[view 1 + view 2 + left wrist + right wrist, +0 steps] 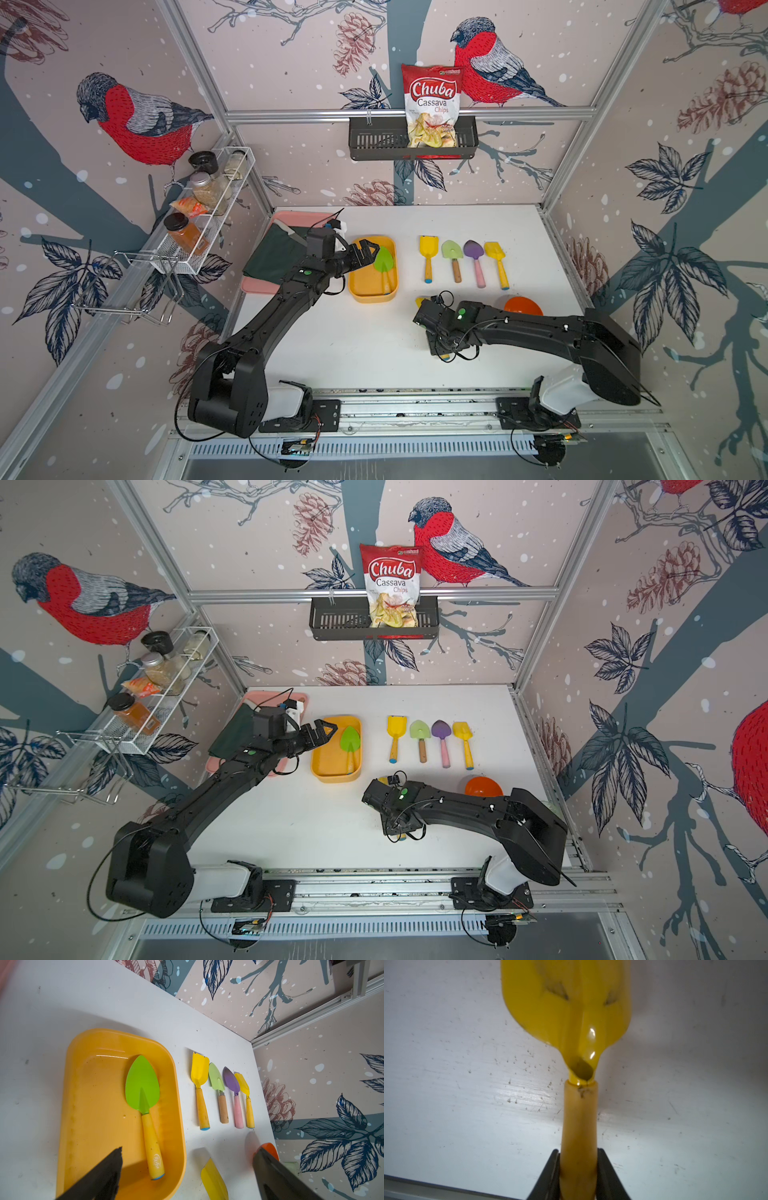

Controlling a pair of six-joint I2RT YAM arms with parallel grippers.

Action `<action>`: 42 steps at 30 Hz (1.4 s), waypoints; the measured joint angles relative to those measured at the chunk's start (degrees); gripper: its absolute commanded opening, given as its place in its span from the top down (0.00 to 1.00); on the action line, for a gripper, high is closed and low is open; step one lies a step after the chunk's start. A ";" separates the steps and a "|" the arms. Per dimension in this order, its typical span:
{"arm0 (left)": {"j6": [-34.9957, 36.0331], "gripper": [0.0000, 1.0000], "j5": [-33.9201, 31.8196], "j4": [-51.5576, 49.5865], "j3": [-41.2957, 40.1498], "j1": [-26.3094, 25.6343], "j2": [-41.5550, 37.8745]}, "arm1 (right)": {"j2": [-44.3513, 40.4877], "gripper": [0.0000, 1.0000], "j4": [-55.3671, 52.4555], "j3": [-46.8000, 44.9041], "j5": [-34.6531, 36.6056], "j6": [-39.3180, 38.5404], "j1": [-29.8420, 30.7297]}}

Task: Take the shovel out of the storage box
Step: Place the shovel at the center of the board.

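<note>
My right gripper will next move down a little to lay the yellow shovel flat on bare tabletop (618,1128) and let go of its handle.
The yellow-orange storage box (365,286) (330,762) (93,1105) sits left of the table's middle. In it lies a shovel (384,262) (350,739) (143,1084) with a green blade and a yellow handle, along the box's right side. My left gripper (365,253) (190,1149) hangs open above the box's far end, with nothing between its fingers. My right gripper (578,1153) is shut on the handle of a yellow shovel (571,1012) (214,1180), low over the table right of the box. In both top views the wrist hides most of that shovel.
Several toy shovels (461,259) lie in a row right of the box. An orange bowl (523,305) stands behind my right arm. A pink tray (257,286) holding a dark green cloth (274,253) lies under my left arm. Wall racks (411,137) hang above.
</note>
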 measured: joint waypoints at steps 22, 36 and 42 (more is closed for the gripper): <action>1.62 0.01 -1.11 -1.92 0.00 -1.99 4.20 | 7.08 0.54 5.18 -1.03 1.99 3.39 -1.92; 7.39 0.15 -8.44 -12.52 11.28 -6.67 16.22 | -0.22 0.38 1.42 2.19 1.38 3.39 -0.68; 10.05 0.31 -13.11 -18.23 16.41 -9.07 23.93 | -8.44 0.39 -1.31 3.45 4.76 2.16 -1.99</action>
